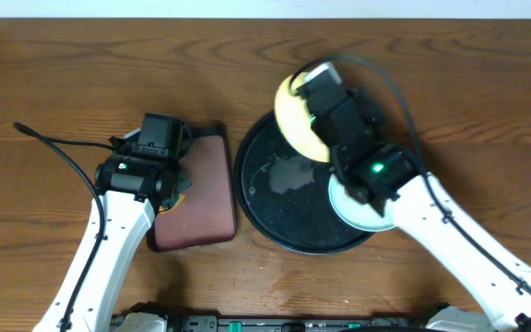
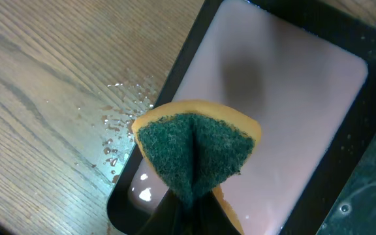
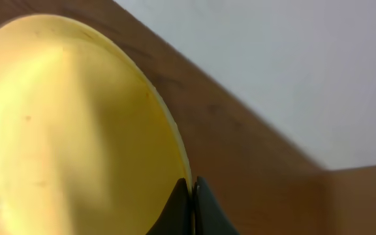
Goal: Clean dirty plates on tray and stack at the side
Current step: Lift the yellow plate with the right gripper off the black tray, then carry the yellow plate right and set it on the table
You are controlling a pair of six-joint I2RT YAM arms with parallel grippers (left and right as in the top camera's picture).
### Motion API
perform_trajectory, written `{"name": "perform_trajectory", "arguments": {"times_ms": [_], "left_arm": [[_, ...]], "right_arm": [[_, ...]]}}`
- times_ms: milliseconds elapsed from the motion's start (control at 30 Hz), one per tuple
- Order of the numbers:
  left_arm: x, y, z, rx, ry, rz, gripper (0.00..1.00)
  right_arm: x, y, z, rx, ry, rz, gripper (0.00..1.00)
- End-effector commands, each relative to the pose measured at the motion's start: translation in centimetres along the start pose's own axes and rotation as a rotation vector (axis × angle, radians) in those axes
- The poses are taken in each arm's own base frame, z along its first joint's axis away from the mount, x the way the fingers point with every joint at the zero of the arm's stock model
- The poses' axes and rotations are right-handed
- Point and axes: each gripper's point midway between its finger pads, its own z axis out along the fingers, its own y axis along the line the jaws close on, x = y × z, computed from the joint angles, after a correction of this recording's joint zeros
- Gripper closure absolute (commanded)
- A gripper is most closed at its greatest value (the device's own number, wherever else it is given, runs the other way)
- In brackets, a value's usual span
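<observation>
My right gripper has the black tray and pale plates below it and bare tabletop to its right in the overhead view, so it needs to carry the pale yellow plate over to the bare tabletop, lower it and let go of its rim.
My right gripper [image 3: 192, 186] is shut on the rim of the pale yellow plate [image 1: 295, 124] and holds it tilted above the back edge of the round black tray [image 1: 256, 198]. The plate fills the left of the right wrist view [image 3: 70, 130]. A pale mint-blue plate [image 1: 353, 214] lies on the tray's right side, partly under my right arm. My left gripper [image 2: 191, 199] is shut on a folded sponge [image 2: 194, 153], green scouring side out with a yellow edge, above the maroon tray [image 2: 286, 98]. A third plate is not visible.
The rectangular maroon tray [image 1: 206, 189] with a black rim lies left of the black tray. Water drops [image 2: 119, 127] lie on the wood beside it. The black tray's floor is wet [image 1: 289, 175]. A cable [image 1: 58, 148] runs over the table at the left.
</observation>
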Motion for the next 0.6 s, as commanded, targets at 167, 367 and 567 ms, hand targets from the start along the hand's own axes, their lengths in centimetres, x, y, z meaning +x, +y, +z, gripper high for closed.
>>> {"name": "perform_trajectory", "arguments": {"times_ms": [167,367,567], "left_arm": [[0.0,0.4,0.2,-0.016,0.003,-0.006,0.92],[-0.3,0.0,0.2,-0.002,-0.013,-0.017,0.92],[-0.3,0.0,0.2,-0.002,-0.013,-0.016,0.93]], "right_arm": [[4.0,-6.5,4.2,-0.493,0.014,0.734,0.99],[12.7,-13.4,7.2,-0.41,0.141,0.967,0.99],[22.8,-16.7,11.7,-0.11,0.384,1.172,0.99]]}}
